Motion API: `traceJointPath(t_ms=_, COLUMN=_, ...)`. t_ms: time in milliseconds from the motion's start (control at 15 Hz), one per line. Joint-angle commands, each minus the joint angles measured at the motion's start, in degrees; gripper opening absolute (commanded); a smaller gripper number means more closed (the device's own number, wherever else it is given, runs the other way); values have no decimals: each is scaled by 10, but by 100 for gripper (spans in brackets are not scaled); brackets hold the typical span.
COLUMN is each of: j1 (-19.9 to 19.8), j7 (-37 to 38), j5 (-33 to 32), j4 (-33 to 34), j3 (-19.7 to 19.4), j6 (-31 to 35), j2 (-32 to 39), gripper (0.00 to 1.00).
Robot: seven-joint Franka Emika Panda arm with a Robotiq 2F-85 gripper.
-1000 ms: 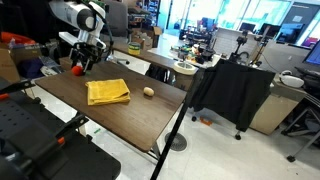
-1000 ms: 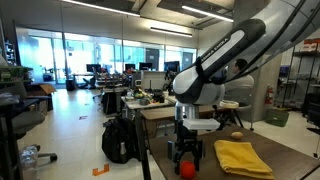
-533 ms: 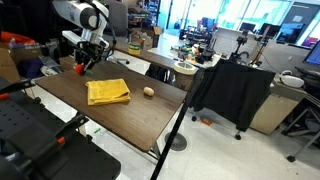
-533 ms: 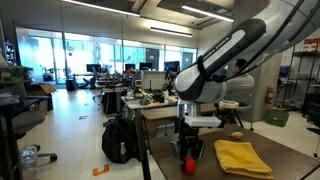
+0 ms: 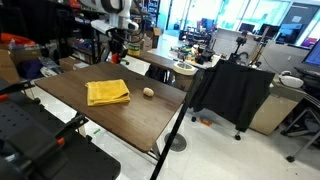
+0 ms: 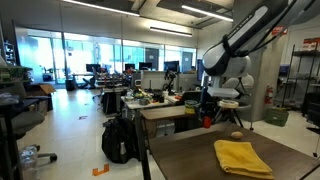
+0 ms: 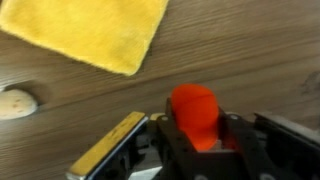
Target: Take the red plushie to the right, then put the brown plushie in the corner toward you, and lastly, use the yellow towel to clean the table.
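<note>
Next, my gripper swings between the brown plushie (image 5: 148, 92) and the table's edge by the black draped cart and lowers the red plushie there, since bare wood shows.
My gripper (image 7: 197, 128) is shut on the red plushie (image 7: 193, 110), which fills the gap between the black fingers and hangs above the table (image 7: 250, 50). In both exterior views the gripper (image 5: 117, 52) (image 6: 208, 116) is raised over the far side of the dark wood table (image 5: 130, 118) with the red plushie (image 6: 208, 122) in it. The yellow towel (image 5: 107, 92) (image 6: 242, 158) (image 7: 95, 30) lies flat mid-table. The small tan brown plushie (image 5: 148, 92) (image 6: 237, 134) (image 7: 15, 102) rests on the wood beside the towel, apart from it.
Cluttered desks (image 5: 175, 62) stand just beyond the table's far edge. A black draped cart (image 5: 232, 92) stands on the floor beside the table. A black backpack (image 6: 118, 140) sits on the floor. A dark frame (image 5: 35, 135) crosses the near foreground.
The gripper closed on the red plushie at the table's far corner, lifted it off the wood and carried it sideways along the far edge. Towel and brown plushie have not moved.
</note>
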Motion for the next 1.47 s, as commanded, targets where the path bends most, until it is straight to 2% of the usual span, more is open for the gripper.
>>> traceJointPath(t_ms=0, j1=-36, j7=4, j5=-25, j4=-80, j3=-50, j6=126, j2=-35, gripper=8)
traceJointPath(t_ms=133, j1=-59, j7=16, j5=-25, j4=-98, j3=-80, j6=200, j2=-25, gripper=8)
traceJointPath(t_ms=333, j1=-60, j7=60, j5=-23, j4=-127, j3=-140, j6=297, j2=-5, gripper=8)
traceJointPath(t_ms=533, j1=-20, j7=128, j5=-15, j4=-146, j3=-220, j6=352, j2=26, gripper=8)
traceJointPath(t_ms=667, j1=15, j7=162, j5=-11, j4=-156, j3=-270, j6=356, j2=46, gripper=8)
traceJointPath(t_ms=800, j1=33, j7=177, j5=-6, j4=-159, j3=-288, j6=348, j2=59, gripper=8)
traceJointPath(t_ms=1400, j1=34, j7=178, j5=1, j4=-152, j3=-272, j6=327, j2=76, gripper=8)
